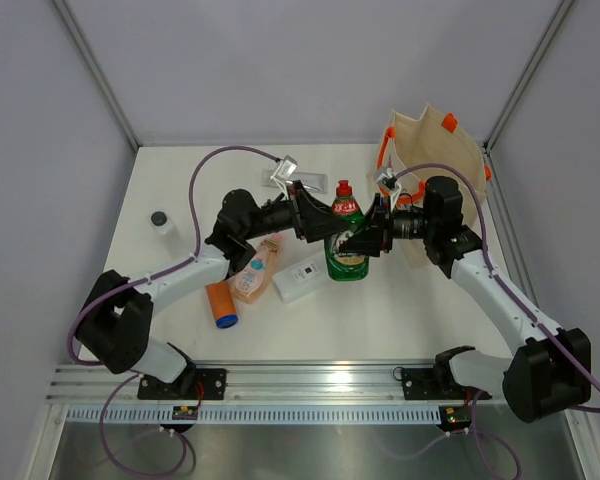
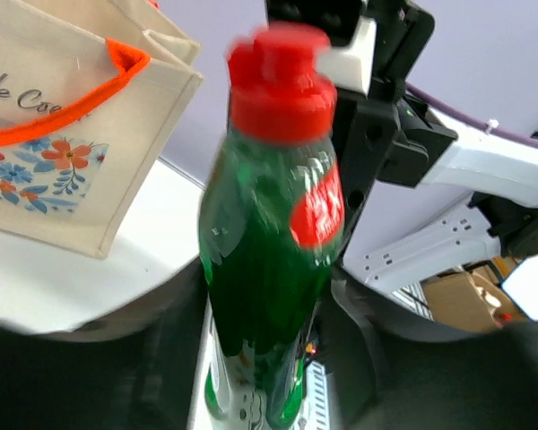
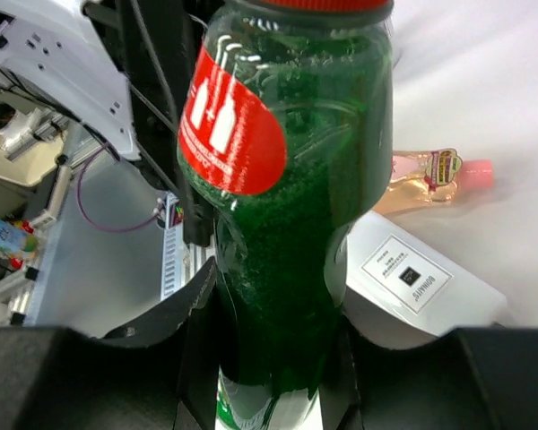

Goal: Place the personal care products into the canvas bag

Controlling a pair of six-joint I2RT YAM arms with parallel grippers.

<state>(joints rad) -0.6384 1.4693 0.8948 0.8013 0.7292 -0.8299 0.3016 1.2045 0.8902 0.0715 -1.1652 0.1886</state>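
Note:
I will carry the green bottle (image 1: 346, 240) outward and sideways in my right gripper over the bag's opening (image 1: 438, 147), because the canvas bag stands open. Then I will lower the bottle inside and let it go.
The green bottle (image 1: 346, 240) with a red cap is held upright in the air above mid-table, gripped from both sides. My left gripper (image 1: 318, 226) is shut on it from the left, its jaws pressed to the bottle's lower body (image 2: 267, 269). From the right, my right gripper (image 1: 368, 238) is shut on the same bottle (image 3: 296, 224). The canvas bag (image 1: 435, 150) stands open at the far right, behind the right arm, its floral side (image 2: 45, 161) showing in the left wrist view. On the table lie a peach-pink bottle (image 1: 257, 270), a white flat bottle (image 1: 300, 280) and an orange cylinder (image 1: 220, 303).
A silver tube (image 1: 283, 170) lies at the back, behind the left arm. A small dark-capped container (image 1: 160, 220) stands at the far left. Grey walls close in the table on three sides. The aluminium rail (image 1: 310, 375) runs along the near edge.

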